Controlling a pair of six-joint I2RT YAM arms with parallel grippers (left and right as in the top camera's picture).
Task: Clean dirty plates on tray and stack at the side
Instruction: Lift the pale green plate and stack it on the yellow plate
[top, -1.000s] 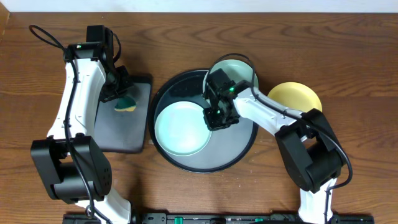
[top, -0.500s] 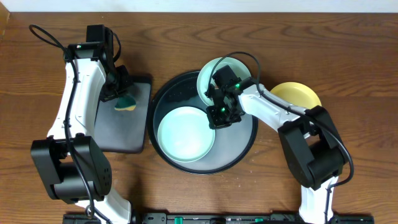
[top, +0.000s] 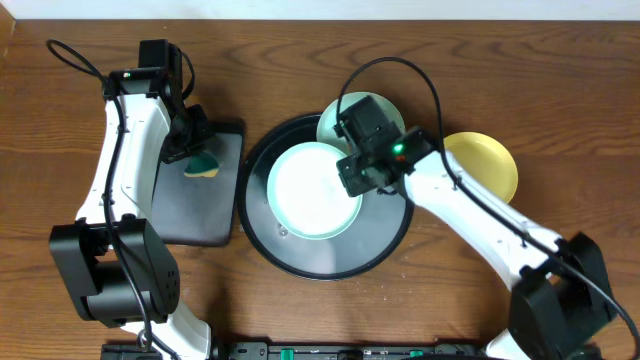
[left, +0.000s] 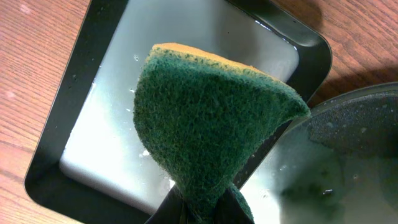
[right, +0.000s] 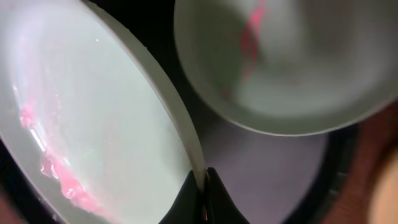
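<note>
The right gripper lifts next, carries the held plate over the yellow plate (top: 488, 160) (right: 384, 186), lowers it and releases the turquoise plate's rim. That yellow one lies bare beside the tray.
My right gripper (top: 356, 178) is shut on the rim of a turquoise plate (top: 312, 190) and holds it tilted above the round black tray (top: 300, 262). In the right wrist view this plate (right: 93, 118) has pink smears, and my fingers (right: 203, 186) pinch its edge. A second turquoise plate (top: 334, 118) lies at the tray's far rim, under my right arm; it also shows pink in the right wrist view (right: 286, 68). The yellow plate (top: 488, 160) lies on the table to the right. My left gripper (top: 192, 150) is shut on a green and yellow sponge (left: 211, 118).
A black rectangular tray (top: 195, 205) with water in it lies left of the round tray, under the sponge. In the left wrist view its wet floor (left: 112, 124) shows, with the round tray's rim (left: 348, 112) at the right.
My right gripper has lifted the turquoise plate and carried it up and to the right, tilting it. The right arm has swung outward. The left arm has not moved.
</note>
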